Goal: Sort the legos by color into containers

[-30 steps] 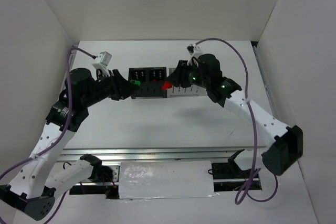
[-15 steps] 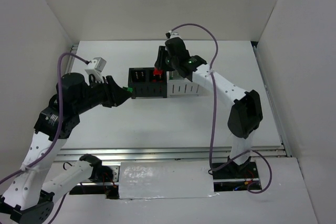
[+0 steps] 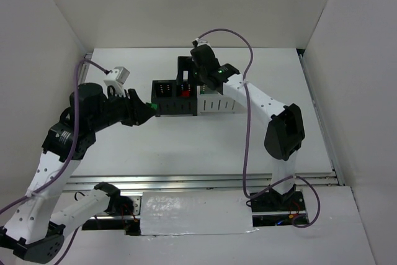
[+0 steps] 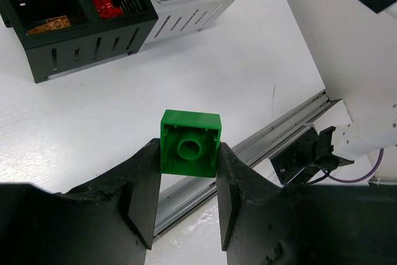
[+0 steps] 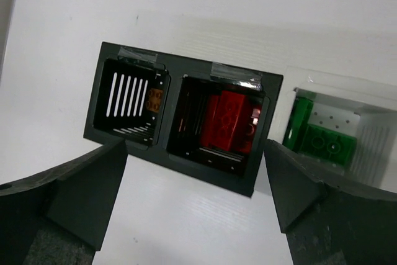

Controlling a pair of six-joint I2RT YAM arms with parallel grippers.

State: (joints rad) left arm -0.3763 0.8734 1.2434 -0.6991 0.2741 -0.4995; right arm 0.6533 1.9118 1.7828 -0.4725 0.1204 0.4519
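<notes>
My left gripper swings outward and across the black bins, over the first white bin next, since green legos like the held one already lie there.
The containers are two black bins (image 3: 175, 108) joined to two white bins (image 3: 217, 103) at the middle back of the table. My right gripper (image 3: 188, 79) hovers above the black bins, open and holding nothing (image 5: 195, 159). Below it, the left black bin (image 5: 211, 175) holds an orange lego (image 5: 155, 99), its neighbour holds red legos (image 5: 229, 122), and the first white bin (image 5: 335, 82) holds green legos (image 5: 322, 142). My left gripper (image 3: 147, 107) sits just left of the bins, shut on a green lego (image 4: 190, 143) raised off the table, hollow underside facing the camera.
An aluminium rail (image 3: 205, 181) runs along the table's near edge, with a silver taped patch (image 3: 195, 212) in front of it. White walls enclose the table on three sides. Purple cables loop off both arms.
My right arm swung left over the black bins carrying a red lego, then opened; the red lego now lies in the second black bin. The left gripper drew back slightly left, keeping its green lego.
</notes>
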